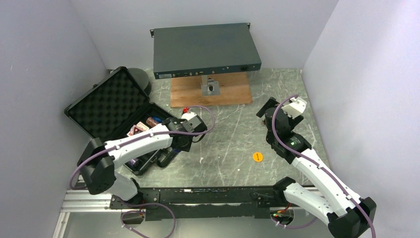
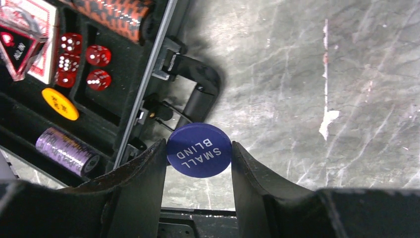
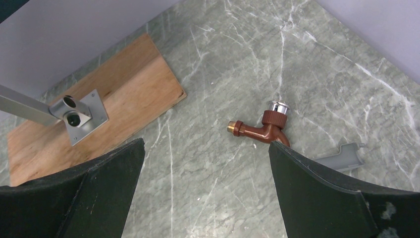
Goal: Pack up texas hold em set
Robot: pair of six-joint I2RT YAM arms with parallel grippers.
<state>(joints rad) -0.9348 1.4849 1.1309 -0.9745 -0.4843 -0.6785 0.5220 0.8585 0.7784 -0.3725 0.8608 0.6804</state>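
The blue disc swings to the left in the top view with my left gripper next and gets released atop the yellow disc (image 2: 60,104), which sits in the tray.
My left gripper (image 2: 198,148) is shut on a blue disc marked SMALL BLIND (image 2: 199,150), held by its edges just above the table beside the case handle (image 2: 198,89). The open black case (image 1: 106,106) lies at the left. In the left wrist view its tray holds red dice (image 2: 81,59), a yellow disc (image 2: 60,104), purple chips (image 2: 67,150), orange-black chips (image 2: 116,17) and a card deck (image 2: 29,39). An orange disc (image 1: 258,156) lies on the table right of centre. My right gripper (image 3: 206,144) is open and empty above the table at the back right (image 1: 267,109).
A grey flat box (image 1: 205,49) stands on a post over a wooden board (image 1: 210,91) at the back. A brown tap (image 3: 265,128) and a grey plastic piece (image 3: 344,156) lie near my right gripper. Walls close in on both sides.
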